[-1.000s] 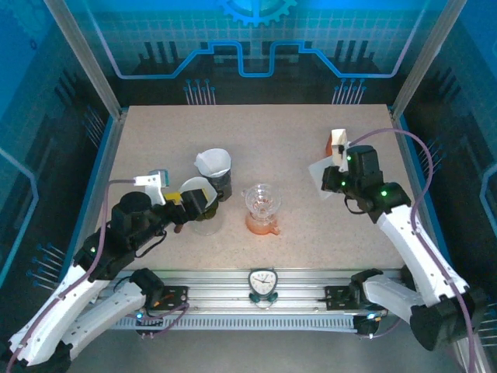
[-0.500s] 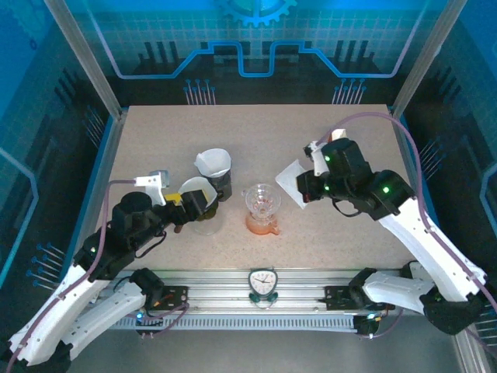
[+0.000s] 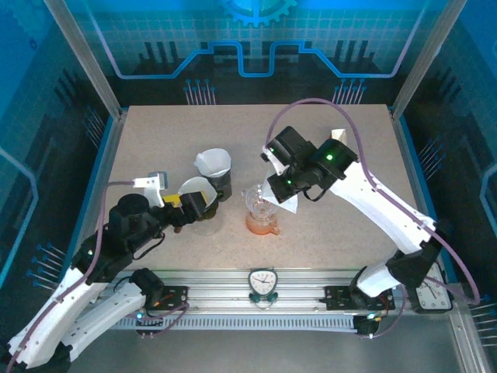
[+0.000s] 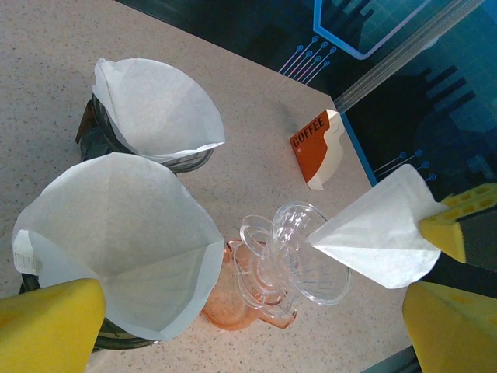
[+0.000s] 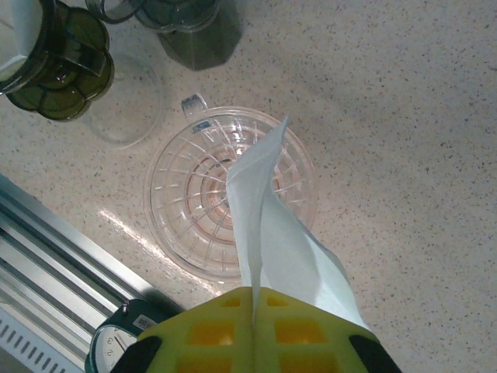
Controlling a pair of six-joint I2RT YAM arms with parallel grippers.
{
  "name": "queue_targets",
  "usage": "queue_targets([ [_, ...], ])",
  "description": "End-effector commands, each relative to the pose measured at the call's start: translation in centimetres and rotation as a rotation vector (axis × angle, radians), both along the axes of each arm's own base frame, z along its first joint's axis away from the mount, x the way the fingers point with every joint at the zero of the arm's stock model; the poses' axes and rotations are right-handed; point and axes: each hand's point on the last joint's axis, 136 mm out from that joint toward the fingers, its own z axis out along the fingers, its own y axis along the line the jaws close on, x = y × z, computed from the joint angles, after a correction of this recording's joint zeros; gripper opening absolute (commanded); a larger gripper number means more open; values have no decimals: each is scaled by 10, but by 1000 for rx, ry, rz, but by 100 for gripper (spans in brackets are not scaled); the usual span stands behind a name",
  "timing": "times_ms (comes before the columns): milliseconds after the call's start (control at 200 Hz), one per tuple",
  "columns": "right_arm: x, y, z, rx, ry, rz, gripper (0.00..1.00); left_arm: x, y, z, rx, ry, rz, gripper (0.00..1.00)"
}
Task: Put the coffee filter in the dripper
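My right gripper should next move across toward the open middle of the clear dripper and down, then let go of the filter's edge, because the folded filter (image 3: 290, 204) is hanging above the dripper's side.
The clear glass dripper (image 3: 262, 200) sits on an orange cup (image 3: 262, 224) at mid-table. My right gripper (image 3: 281, 189) is shut on a folded white coffee filter (image 3: 290, 204) just above the dripper's right side. From the right wrist, the filter (image 5: 272, 233) hangs edge-on from the shut yellow pads (image 5: 255, 311), over the right half of the dripper (image 5: 194, 194). From the left wrist, the filter's (image 4: 380, 233) tip points at the dripper's (image 4: 311, 260) rim; whether they touch I cannot tell. My left gripper (image 3: 189, 208) stands open, holding nothing, its pads (image 4: 46, 326) wide apart.
Two dark drippers holding opened filters stand left of the clear one: one far (image 3: 213, 165), one near (image 3: 198, 194) by my left fingers. An orange COFFEE box (image 3: 336, 144) stands at the back right. A round timer (image 3: 262, 281) sits on the front rail.
My right arm has swung left from the table's right side, carrying the filter over to the clear dripper. The left arm has stayed where it was.
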Motion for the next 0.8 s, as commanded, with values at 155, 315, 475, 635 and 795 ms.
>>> queue_targets([
  [155,-2,13,-13,-102,73,96,0,-5,1,1,-9,-1,-11,99],
  [315,-3,26,-24,-94,128,124,0,-5,1,-1,-9,-1,-14,99],
  [475,-4,37,-30,-76,168,148,0,-5,0,-2,-7,2,-14,99],
  [635,-2,39,-38,-100,183,155,0,-4,1,-3,-8,2,-12,99],
  [795,0,44,-45,-95,193,157,0,-4,0,-3,-11,4,-14,99],
])
